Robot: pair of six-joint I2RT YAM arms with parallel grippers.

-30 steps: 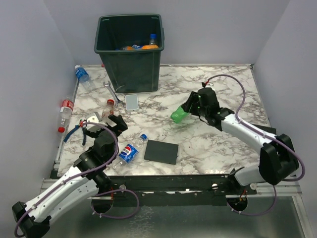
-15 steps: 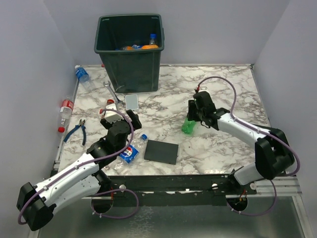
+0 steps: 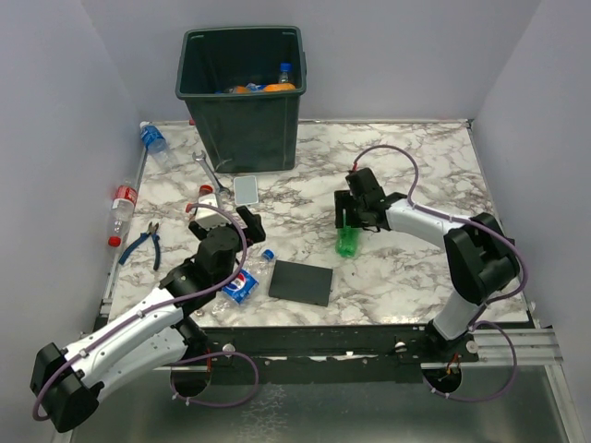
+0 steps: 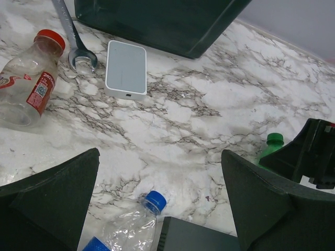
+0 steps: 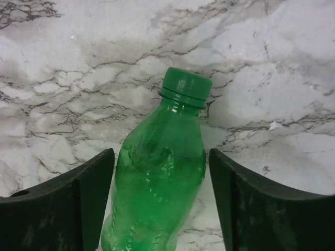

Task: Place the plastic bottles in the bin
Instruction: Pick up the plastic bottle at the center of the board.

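Next I need to swing my left gripper across and turn it onto the green bottle's end with the cap point(image 4: 275, 139), since that lies to its right in the top view.
The dark green bin point(image 3: 242, 97) stands at the back with several bottles inside. A green bottle point(image 3: 347, 242) is held above the marble; my right gripper point(image 3: 349, 226) is closed on it, with a finger on each side in the right wrist view point(image 5: 157, 198). My left gripper point(image 3: 224, 221) is open and empty above a crushed Pepsi bottle point(image 3: 242, 281) with a blue cap point(image 4: 155, 201). A red-capped bottle point(image 4: 29, 78) lies to its left. A blue-label bottle point(image 3: 152, 140) and a red-label bottle point(image 3: 120, 208) lie at the left edge.
A flat black plate point(image 3: 301, 281) lies by the Pepsi bottle. A white box point(image 3: 246, 189) and a wrench point(image 3: 211, 171) lie in front of the bin. Blue-handled pliers point(image 3: 143, 243) lie at the left. Walls close in on three sides.
My right gripper brought the green bottle down and still holds it. My left gripper swung right from the pliers to above the Pepsi bottle.
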